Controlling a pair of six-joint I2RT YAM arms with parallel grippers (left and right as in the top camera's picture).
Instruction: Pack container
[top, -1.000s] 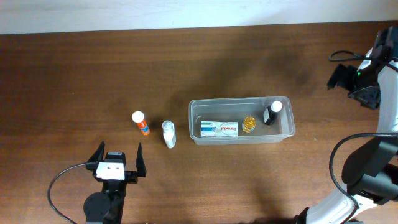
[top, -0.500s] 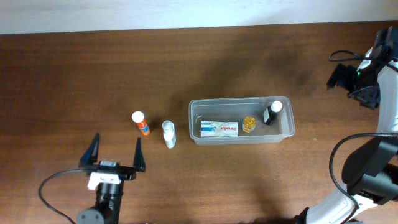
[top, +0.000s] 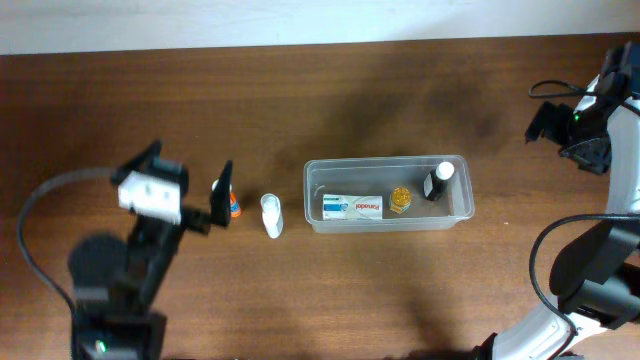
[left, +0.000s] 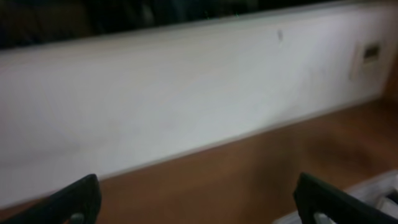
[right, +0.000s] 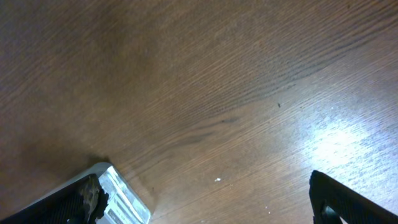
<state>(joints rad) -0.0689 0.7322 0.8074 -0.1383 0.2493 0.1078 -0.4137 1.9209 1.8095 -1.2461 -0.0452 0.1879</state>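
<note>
The left gripper needs to tilt down next and lower to the right in the overhead view onto the white bottle's wide end (top: 270, 203), since that bottle is outside the container (top: 318, 178).
The clear container (top: 318, 178) stands right of the table's middle. It holds a white and blue box (top: 352, 207), a small yellow-lidded jar (top: 400, 200) and a dark bottle with a white cap (top: 436, 182). An orange bottle with a white cap (top: 233, 207) and a white bottle (top: 271, 215) stand on the table left of it. My left gripper (top: 190, 160) is open and empty, raised above the table just left of the orange bottle, one finger partly covering it. My right gripper (top: 560, 135) is open and empty at the far right. The right wrist view shows a container corner (right: 121, 193).
The brown wooden table (top: 400, 90) meets a white wall (left: 186, 93) at the back. The left wrist view shows that wall, a strip of table and a pale edge (left: 367, 186) at lower right. A cable (top: 30, 230) loops by the left arm.
My left arm has risen and swung away from the table's front edge towards the orange bottle, staying open. The right arm and the objects have not moved.
</note>
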